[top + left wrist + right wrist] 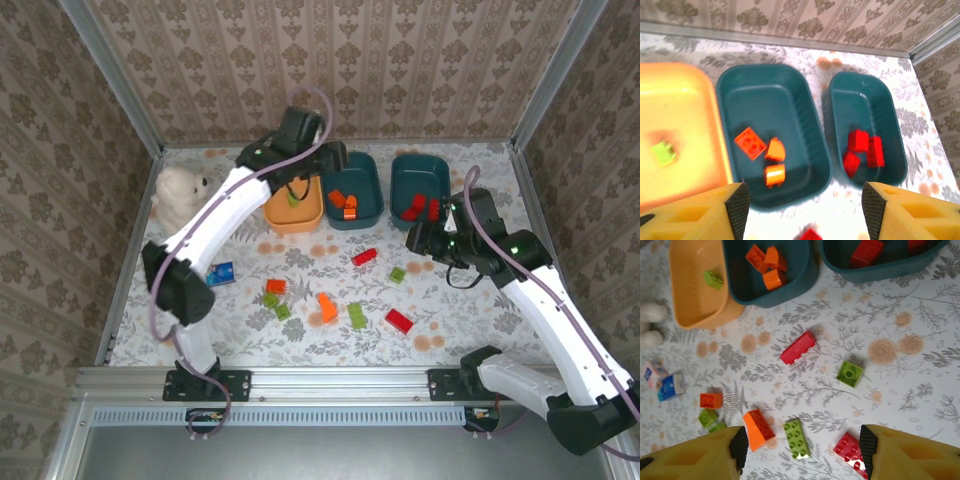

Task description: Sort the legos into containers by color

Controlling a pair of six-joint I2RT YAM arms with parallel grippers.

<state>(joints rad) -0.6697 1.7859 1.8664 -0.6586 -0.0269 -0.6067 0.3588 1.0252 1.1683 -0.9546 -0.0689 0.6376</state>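
Observation:
The robot's right hand should next go down past the green square lego onto the larger loose orange lego below, because the middle teal container (pixel 805 125) holds orange legos.
My left gripper (pixel 318 172) hangs open and empty over the trays, fingertips (pixel 738 204) wide apart. The orange container (pixel 685 100) holds one lime green lego (pixel 663 152). The middle teal container (pixel 805 125) holds three orange legos (pixel 751 143). The right teal container (pixel 890 120) holds three red legos (pixel 858 140). My right gripper (pixel 801 450) is open with nothing in it, above loose legos on the table: a red one (pixel 798 347), a green square (pixel 850 373), a green one (pixel 796 438), an orange one (pixel 758 429) and a red one (pixel 851 451).
A white teddy bear (pixel 180 195) sits at the back left beside the orange container (pixel 293 215). A small blue-and-pink block (pixel 221 272) lies left of the loose bricks. Patterned walls and a metal frame enclose the table.

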